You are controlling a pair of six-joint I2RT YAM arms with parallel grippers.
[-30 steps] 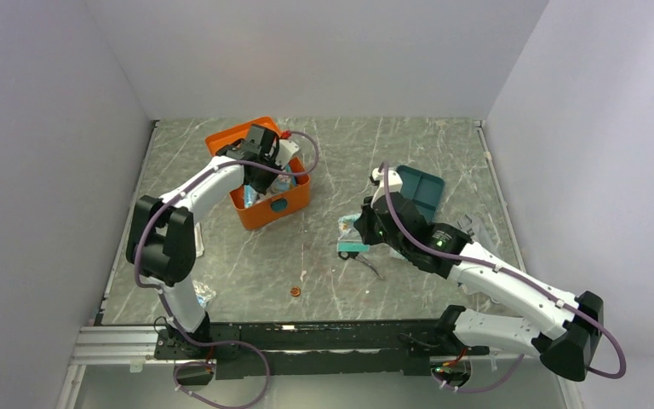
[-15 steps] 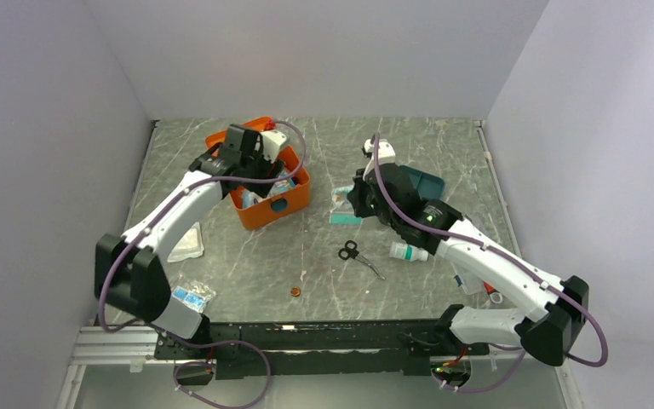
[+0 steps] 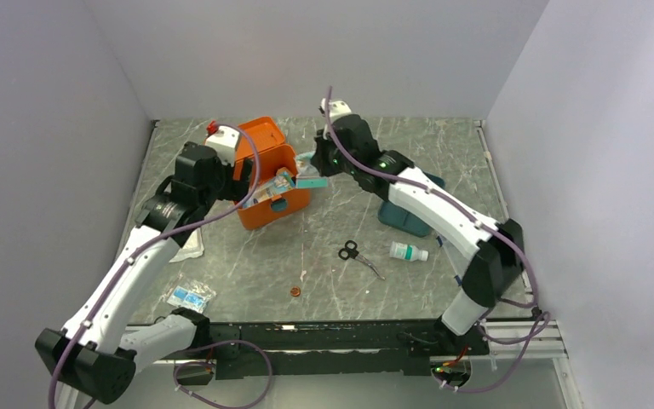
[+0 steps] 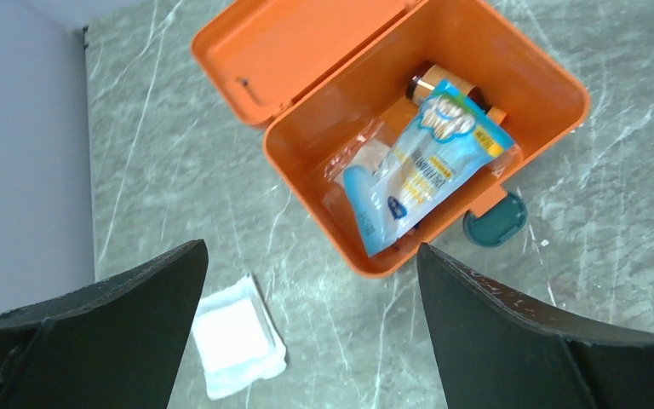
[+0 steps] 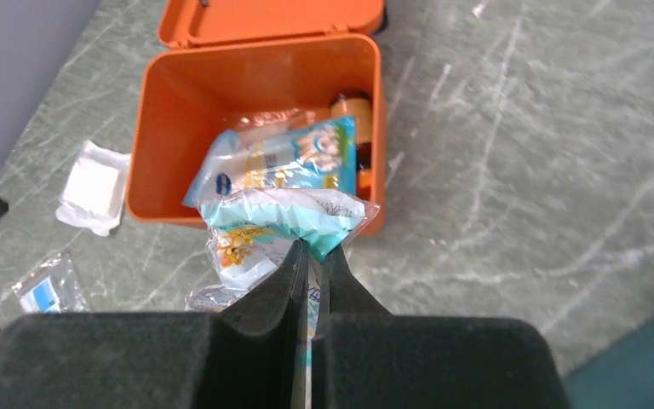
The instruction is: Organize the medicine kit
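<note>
The packet will next go with my right gripper over the open kit's blue pouch, then down and be released, as that pouch is below my gripper, to its left in the top view.
The medicine kit is an orange box with its lid swung open at the back left of the table. Inside lie a blue pouch, a clear packet and an orange bottle. My left gripper is open and holds nothing. It hangs above the table just left of the kit, over a white gauze pad. My right gripper is shut on a single clear packet with teal bands. It holds it just in front of the kit's near wall, by the right rim in the top view.
Black scissors, a small white bottle and a copper coin lie on the marble in front. A flat teal tray sits under the right arm. A small blue packet lies near the left arm's base.
My left gripper opened, left the blue pouch in the kit and pulled back to the left. My right arm carried the teal packet from mid-table up to the kit.
</note>
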